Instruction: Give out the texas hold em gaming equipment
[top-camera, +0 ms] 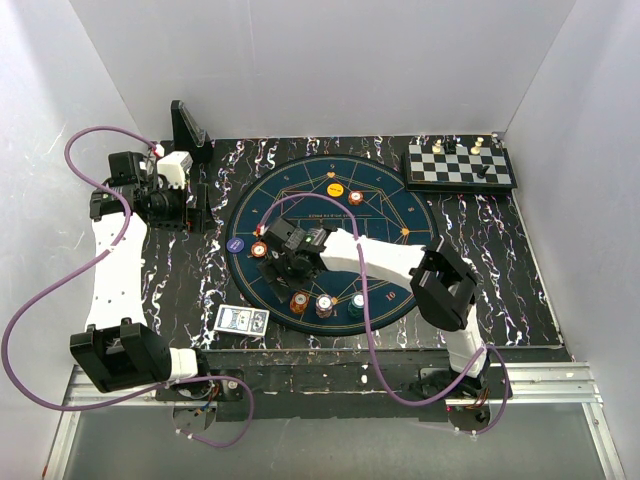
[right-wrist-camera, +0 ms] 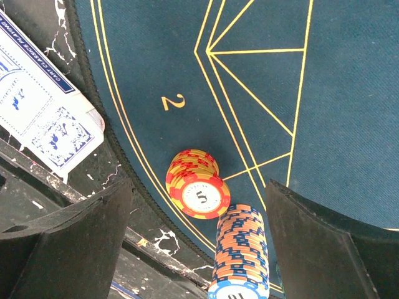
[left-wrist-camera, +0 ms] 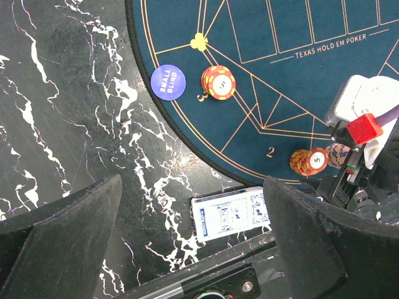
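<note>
My right gripper moves down and slightly back next, narrowing its fingers around the red-and-yellow stack alone, because the orange-and-blue stack stands close beside it.
On the round blue mat, a red-and-yellow chip stack stands beside an orange-and-blue chip stack, near the numeral 2. My right gripper hovers over them, open, with both stacks between its fingers and untouched. The card deck, blue-and-white backed, lies on the marbled table just off the mat's near edge. My left gripper hangs open high above the table's left side, holding nothing. Another red-and-yellow stack sits next to a blue "small blind" disc. More chips lie at the mat's far side.
A chessboard with pieces stands at the back right. A black stand is at the back left, behind my left arm. A teal chip stack sits near the mat's front rim. A metal rail runs along the near edge.
</note>
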You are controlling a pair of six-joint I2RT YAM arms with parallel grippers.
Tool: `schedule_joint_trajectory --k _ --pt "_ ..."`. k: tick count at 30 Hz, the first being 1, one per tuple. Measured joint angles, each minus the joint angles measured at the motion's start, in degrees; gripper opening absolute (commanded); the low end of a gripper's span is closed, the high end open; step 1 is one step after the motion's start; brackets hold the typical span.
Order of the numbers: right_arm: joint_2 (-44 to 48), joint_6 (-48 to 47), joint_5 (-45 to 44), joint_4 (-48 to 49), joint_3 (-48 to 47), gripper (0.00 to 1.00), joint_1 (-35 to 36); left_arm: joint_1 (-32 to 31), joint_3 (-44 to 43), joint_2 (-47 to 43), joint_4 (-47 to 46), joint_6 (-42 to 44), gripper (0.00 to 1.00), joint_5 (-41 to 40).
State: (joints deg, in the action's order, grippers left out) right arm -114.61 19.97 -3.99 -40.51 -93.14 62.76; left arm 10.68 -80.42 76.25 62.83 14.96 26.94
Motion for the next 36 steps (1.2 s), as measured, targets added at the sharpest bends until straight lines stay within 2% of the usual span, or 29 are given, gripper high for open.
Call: schedule_joint_trajectory --k 10,22,36 --pt "-0.76 0.04 2.64 1.70 2.49 0.93 0.39 0.00 0.00 0.00 0.11 0.00 0.98 -0.15" --pt "-2.95 0.79 2.97 2.12 4.02 0.71 0.66 0.00 0.00 0.00 0.09 0.02 0.98 -0.46" --pt "-3.52 0.92 3.08 2.14 4.02 0.50 0.74 0.02 0.02 0.00 0.07 0.28 0.98 -0.74"
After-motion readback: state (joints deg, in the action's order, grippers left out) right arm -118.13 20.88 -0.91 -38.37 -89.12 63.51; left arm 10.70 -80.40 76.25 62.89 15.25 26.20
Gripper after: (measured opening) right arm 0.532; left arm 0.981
